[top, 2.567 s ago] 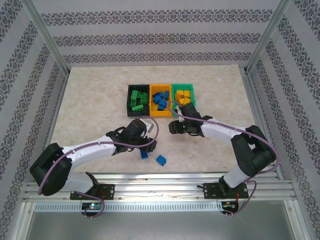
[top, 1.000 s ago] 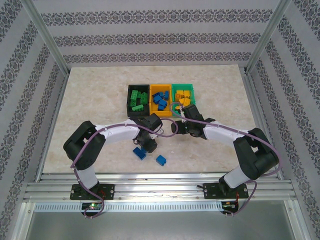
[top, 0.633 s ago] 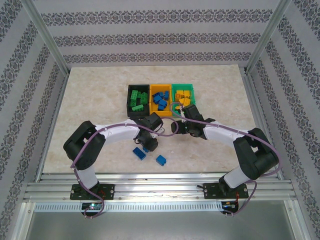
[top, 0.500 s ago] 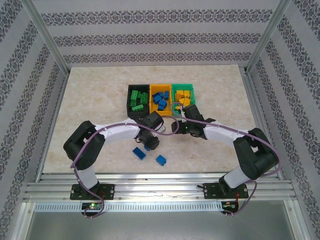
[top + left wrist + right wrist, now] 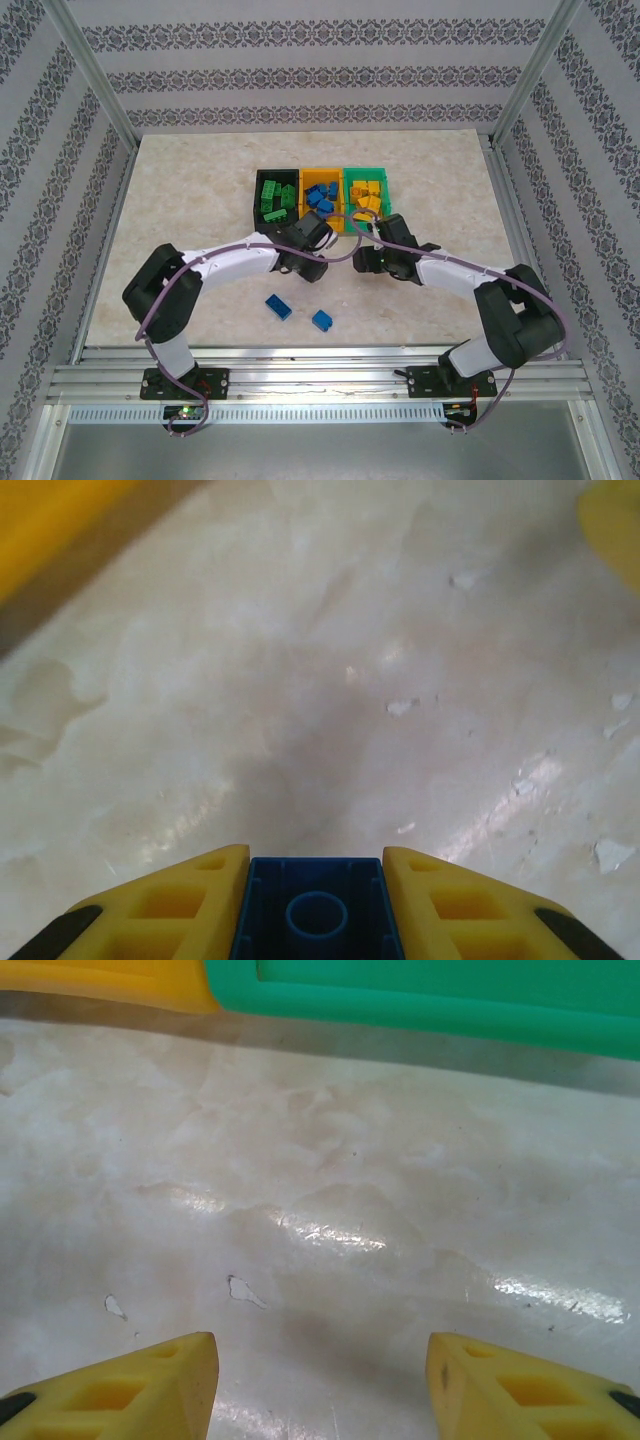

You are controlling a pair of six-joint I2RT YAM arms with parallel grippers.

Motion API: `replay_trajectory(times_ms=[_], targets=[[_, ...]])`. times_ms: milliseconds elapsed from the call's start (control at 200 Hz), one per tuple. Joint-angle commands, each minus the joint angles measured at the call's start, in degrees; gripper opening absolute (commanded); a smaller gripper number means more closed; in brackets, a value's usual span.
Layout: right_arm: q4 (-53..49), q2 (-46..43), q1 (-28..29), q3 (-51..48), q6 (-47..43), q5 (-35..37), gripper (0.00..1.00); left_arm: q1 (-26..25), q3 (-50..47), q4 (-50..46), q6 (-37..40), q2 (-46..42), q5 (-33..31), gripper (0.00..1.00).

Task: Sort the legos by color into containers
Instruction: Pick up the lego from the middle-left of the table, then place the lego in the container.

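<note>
I will next raise my left gripper and carry this blue lego outward over the near side of the orange container [image 5: 322,226] holding blue legos to release it.
My left gripper [image 5: 316,868] is shut on a blue lego [image 5: 316,912], which I see hollow side up between the yellow fingers, above bare table. In the top view the left gripper [image 5: 303,265] hangs just in front of the black container [image 5: 257,200] and the orange container [image 5: 322,226]. Two blue legos [image 5: 279,306] [image 5: 322,320] lie on the table nearer the bases. My right gripper [image 5: 363,260] [image 5: 320,1360] stands open over bare table, in front of the green container [image 5: 385,190] [image 5: 430,1000]. The black container holds green legos [image 5: 273,199], the orange one blue legos [image 5: 320,199], the green one yellow-orange legos [image 5: 366,194].
The three containers stand side by side at the table's middle back. The orange container's wall [image 5: 55,520] shows at the left wrist view's upper left, and its corner [image 5: 100,980] shows in the right wrist view. The two grippers are close together. Aluminium frame posts [image 5: 95,80] flank the table.
The left gripper has risen from the loose blue legos and moved back toward the containers with a blue lego in it. The right gripper has shifted slightly to the right.
</note>
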Motion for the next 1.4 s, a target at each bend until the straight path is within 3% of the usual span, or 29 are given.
replay_trajectory(times_ms=[0,355,575,739,939,1119,1394], targets=[[0.0,-1.8,-0.8,-1.5,0.9,0.0,0.58,0.5,3.0,5.7,-2.2,-2.1,-2.7,0.24],[-0.1,-6.5,-1.2,-4.1,2.2,0.2,0.58,4.9,13.6,8.0,-3.3,1.4,-3.8,0.24],[0.3,-8.3,-1.2,-5.4,2.9,-0.3,0.58,10.2,18.6,11.2,-8.5,6.8,1.4,0.25],[0.6,-10.3,-1.2,-7.2,3.7,-0.1,0.58,14.1,23.2,13.0,-12.9,12.3,6.0,0.36],[0.7,-11.3,-0.7,-8.3,4.9,-2.8,0.58,14.8,30.2,9.0,-12.0,16.8,7.1,0.54],[0.1,-10.6,4.8,-7.9,5.1,-0.5,0.59,14.8,26.3,10.4,-12.7,14.0,8.0,0.56],[0.3,-7.6,14.0,-5.6,6.6,0.0,0.59,14.8,9.0,18.9,-15.0,3.1,10.0,0.55]])
